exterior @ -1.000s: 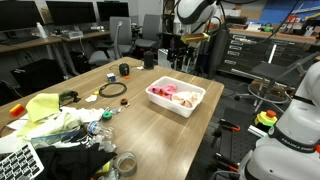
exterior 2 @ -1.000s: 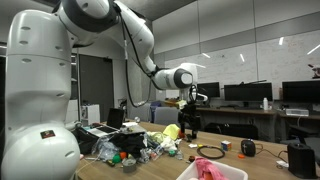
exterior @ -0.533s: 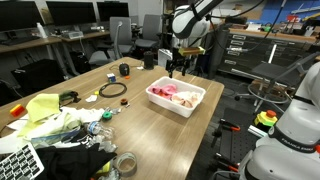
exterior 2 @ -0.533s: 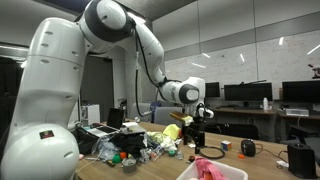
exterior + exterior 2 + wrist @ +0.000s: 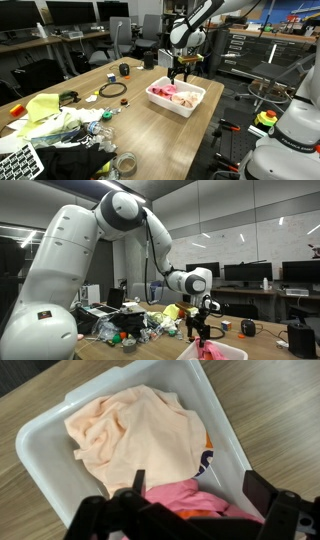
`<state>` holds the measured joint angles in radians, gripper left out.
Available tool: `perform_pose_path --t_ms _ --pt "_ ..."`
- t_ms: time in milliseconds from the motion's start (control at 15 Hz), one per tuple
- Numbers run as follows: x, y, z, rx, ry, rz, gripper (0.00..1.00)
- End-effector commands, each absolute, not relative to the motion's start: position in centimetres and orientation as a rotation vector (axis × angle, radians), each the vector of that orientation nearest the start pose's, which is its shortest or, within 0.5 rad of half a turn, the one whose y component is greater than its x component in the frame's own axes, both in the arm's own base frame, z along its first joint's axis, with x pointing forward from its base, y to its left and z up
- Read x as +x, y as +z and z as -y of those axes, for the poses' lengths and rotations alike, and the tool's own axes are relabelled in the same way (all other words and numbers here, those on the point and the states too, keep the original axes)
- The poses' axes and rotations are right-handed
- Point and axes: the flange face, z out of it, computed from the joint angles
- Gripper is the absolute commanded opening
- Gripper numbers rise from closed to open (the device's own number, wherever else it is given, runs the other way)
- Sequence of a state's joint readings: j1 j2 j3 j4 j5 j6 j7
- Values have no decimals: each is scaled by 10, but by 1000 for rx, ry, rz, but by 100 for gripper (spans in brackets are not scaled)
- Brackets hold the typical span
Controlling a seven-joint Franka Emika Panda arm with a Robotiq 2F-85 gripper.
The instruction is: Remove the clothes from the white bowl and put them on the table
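The gripper needs to go down into the bowl and across onto the middle of the peach cloth, because its open fingers are hanging above the pink cloth.
A white rectangular bowl [image 5: 196,106] stands on the wooden table [image 5: 140,125] and holds clothes: a peach cloth [image 5: 130,430] and a pink cloth [image 5: 185,498] with a white and orange piece beside it. The clothes show pink in both exterior views [image 5: 175,94] [image 5: 210,351]. My gripper [image 5: 180,72] hangs open just above the far end of the bowl. In the wrist view its two fingers [image 5: 190,495] spread over the pink cloth, holding nothing. It also shows in an exterior view [image 5: 199,332] right above the bowl [image 5: 236,354].
A heap of yellow cloth, bottles and clutter [image 5: 60,125] fills one end of the table. A black cable coil [image 5: 112,90] and a small black object [image 5: 124,69] lie beyond the bowl. Office chairs [image 5: 148,40] and a tool cabinet [image 5: 245,50] stand behind.
The arm has lowered and the gripper has come down from high above the table to just over the bowl. The clothes have not moved.
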<state>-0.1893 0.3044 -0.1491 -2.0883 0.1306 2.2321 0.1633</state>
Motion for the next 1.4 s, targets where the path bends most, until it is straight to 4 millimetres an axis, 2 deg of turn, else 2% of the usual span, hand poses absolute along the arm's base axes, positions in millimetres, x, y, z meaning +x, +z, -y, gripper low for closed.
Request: perform_pose_path --t_ms 0,533,867,1333 --pt "543 250 192 -2896 259 -914 100" --pt "523 181 209 -2766 434 -1043 100" --pt "518 159 214 -2743 491 -1094 100" --pt "516 124 201 -2749 577 -1080 100"
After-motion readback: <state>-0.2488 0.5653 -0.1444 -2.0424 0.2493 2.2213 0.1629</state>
